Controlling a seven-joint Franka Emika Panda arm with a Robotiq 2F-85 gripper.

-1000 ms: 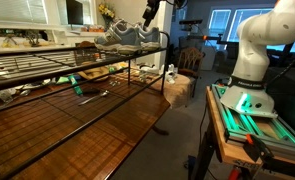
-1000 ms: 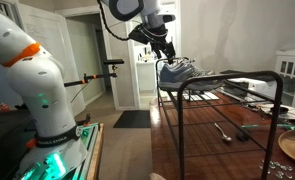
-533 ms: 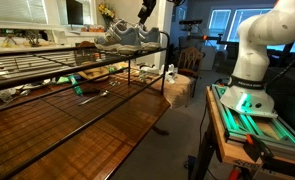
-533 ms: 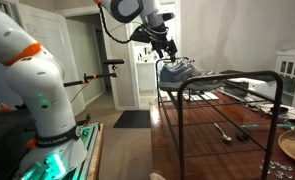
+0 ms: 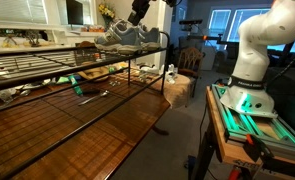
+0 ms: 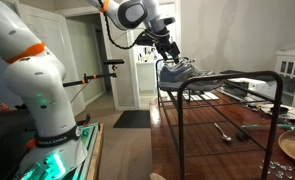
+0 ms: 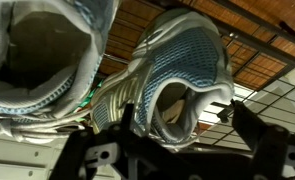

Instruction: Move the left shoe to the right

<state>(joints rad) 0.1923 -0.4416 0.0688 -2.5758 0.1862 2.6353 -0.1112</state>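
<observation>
I will lower my gripper until its open fingers straddle the rim of the shoe's heel opening away from the twin shoe, which shows between them below.
Two matching grey sneakers with white soles stand side by side on the top shelf of a wire rack (image 5: 47, 62). In an exterior view the left shoe (image 5: 115, 36) stands beside its twin (image 5: 143, 37). In another exterior view the pair overlaps (image 6: 177, 71). My gripper (image 5: 137, 13) hovers just above them, also seen from the other side (image 6: 170, 52). In the wrist view one sneaker's heel opening (image 7: 177, 95) lies below my open fingers (image 7: 177, 140), and the other sneaker (image 7: 37, 60) fills the left. The fingers hold nothing.
Tools and clutter lie under and behind the rack. A wooden table top (image 5: 87, 135) lies below. The robot base (image 5: 249, 95) stands on a green-lit stand. A doorway (image 6: 127, 70) is behind the rack.
My gripper has shifted sideways above the shoes, leftward in one exterior view, and come down slightly. Neither shoe has moved.
</observation>
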